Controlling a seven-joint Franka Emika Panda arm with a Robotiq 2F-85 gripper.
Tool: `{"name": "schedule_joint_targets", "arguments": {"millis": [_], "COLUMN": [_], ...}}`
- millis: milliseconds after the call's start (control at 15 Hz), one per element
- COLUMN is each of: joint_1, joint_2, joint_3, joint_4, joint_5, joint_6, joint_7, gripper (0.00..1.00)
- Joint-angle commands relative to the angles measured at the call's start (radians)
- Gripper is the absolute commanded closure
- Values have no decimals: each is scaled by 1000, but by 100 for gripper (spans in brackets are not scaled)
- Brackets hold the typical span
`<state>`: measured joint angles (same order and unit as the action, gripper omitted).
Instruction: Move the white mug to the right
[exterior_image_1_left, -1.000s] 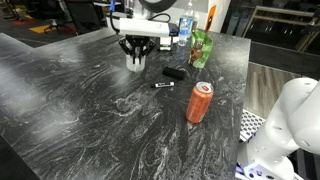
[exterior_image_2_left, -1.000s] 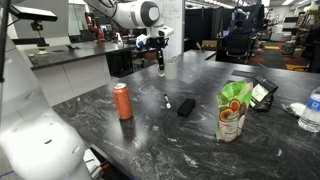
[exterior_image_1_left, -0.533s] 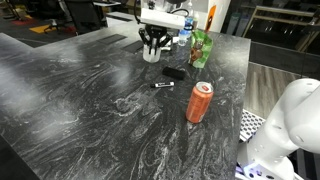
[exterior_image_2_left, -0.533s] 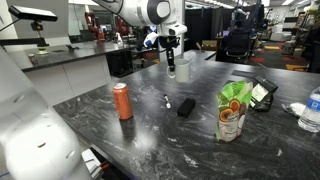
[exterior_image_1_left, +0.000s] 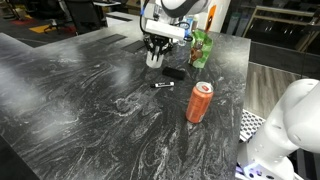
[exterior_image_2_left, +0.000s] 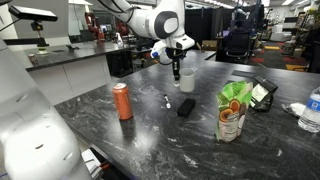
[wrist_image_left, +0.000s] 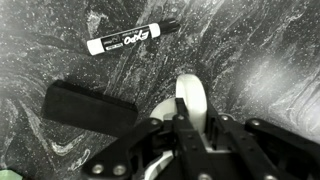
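Observation:
I need to lower and release the small whitish cup there next.
The white mug (exterior_image_1_left: 154, 58) is a small whitish cup held in my gripper (exterior_image_1_left: 155, 50) at the far middle of the dark marble table (exterior_image_1_left: 90, 110). It also shows in an exterior view (exterior_image_2_left: 186, 80), below the gripper (exterior_image_2_left: 178, 68). In the wrist view the mug's handle (wrist_image_left: 190, 98) sits between the fingers of the gripper (wrist_image_left: 185, 125), which is shut on it. I cannot tell whether the mug touches the table. No utensil shows in the mug.
A black flat object (exterior_image_1_left: 174, 73) (wrist_image_left: 85, 108) and a marker (exterior_image_1_left: 162, 85) (wrist_image_left: 125, 40) lie close beside the mug. An orange-red can (exterior_image_1_left: 200, 102) (exterior_image_2_left: 122, 100) stands nearer. A green bag (exterior_image_1_left: 202, 48) (exterior_image_2_left: 233, 110) and a water bottle (exterior_image_1_left: 185, 30) stand behind.
My gripper has carried the white mug along the table's far side, toward the green bag and the black object. The can, marker and bag have not moved.

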<state>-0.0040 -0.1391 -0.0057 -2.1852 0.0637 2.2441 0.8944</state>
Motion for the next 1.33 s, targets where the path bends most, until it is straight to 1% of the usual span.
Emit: {"name": "schedule_joint_targets", "arguments": {"millis": [0,333,600,667,733,800,867,1000,1267], "joint_1": [-10,0,12,16,20,25,30,44,74], "joint_2": [50,121,143,143,142,139,137,133,121], "joint_3": [3,10,17,21,25,30,35,49,80], "joint_4": [-2,15,31,33,37,43,50,76,136], "joint_5": [30,-6,-83,-103,-118,-131,-141,-158,-174], "joint_6": [65,61,36,31,23,11,-5,-76,-239], "joint_7": [-57,-45,1,15,24,35,44,70,121], "gripper": [96,96,96,59,57,52,43,29,2]}}
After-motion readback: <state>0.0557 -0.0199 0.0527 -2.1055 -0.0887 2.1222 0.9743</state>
